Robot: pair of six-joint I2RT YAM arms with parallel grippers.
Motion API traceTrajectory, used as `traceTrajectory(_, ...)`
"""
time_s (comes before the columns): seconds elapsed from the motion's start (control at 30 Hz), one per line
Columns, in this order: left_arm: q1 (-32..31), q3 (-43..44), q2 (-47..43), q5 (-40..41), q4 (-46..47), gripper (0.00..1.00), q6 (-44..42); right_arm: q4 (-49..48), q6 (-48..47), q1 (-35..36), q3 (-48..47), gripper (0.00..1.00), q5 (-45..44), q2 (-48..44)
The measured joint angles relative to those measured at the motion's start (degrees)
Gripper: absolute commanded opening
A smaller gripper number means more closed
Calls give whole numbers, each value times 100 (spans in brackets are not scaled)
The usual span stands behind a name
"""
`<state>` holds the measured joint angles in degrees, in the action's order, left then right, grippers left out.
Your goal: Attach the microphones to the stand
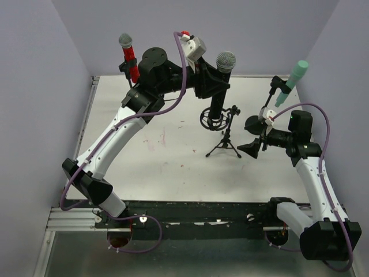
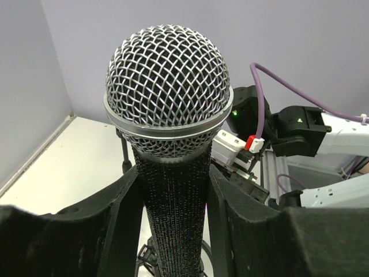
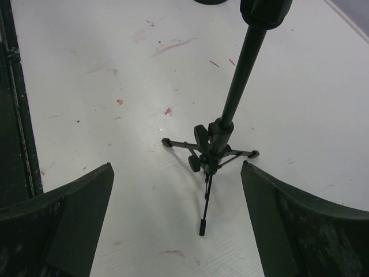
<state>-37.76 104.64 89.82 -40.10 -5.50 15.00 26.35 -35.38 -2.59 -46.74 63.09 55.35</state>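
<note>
Next, my left gripper moves down and slides the black microphone deeper into the ring mount (image 1: 212, 119) before it lets go, since only the microphone's lower end sits inside.
The black microphone (image 1: 217, 101) with a silver mesh head (image 2: 169, 86) stands upright, its lower end in a ring mount (image 1: 212, 119) beside the small tripod stand (image 1: 226, 138). My left gripper (image 1: 214, 81) is shut on its body just under the head, and the fingers (image 2: 118, 225) flank it in the left wrist view. The red microphone (image 1: 129, 57) sits clipped upright at the back left. The mint-green microphone (image 1: 291, 83) sits clipped on a stand at the back right. My right gripper (image 1: 252, 134) is open and empty, facing the tripod (image 3: 216, 150) from its right.
The white tabletop (image 1: 173, 167) has faint red marks. Purple-grey walls close in on the left, back and right. A black rail (image 1: 190, 210) with both arm bases runs along the near edge. The tripod's legs (image 3: 203, 213) spread over the table between my right fingers (image 3: 294, 219).
</note>
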Motion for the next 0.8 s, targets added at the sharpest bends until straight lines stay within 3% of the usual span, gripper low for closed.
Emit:
traceTrajectory(0.47, 0, -66, 74, -2, 302, 1, 216, 0, 0, 0, 0, 100, 0, -31)
traceTrajectory(0.8, 0, -887, -125, 2, 1137, 1, 448, 0, 0, 0, 0, 100, 0, -42)
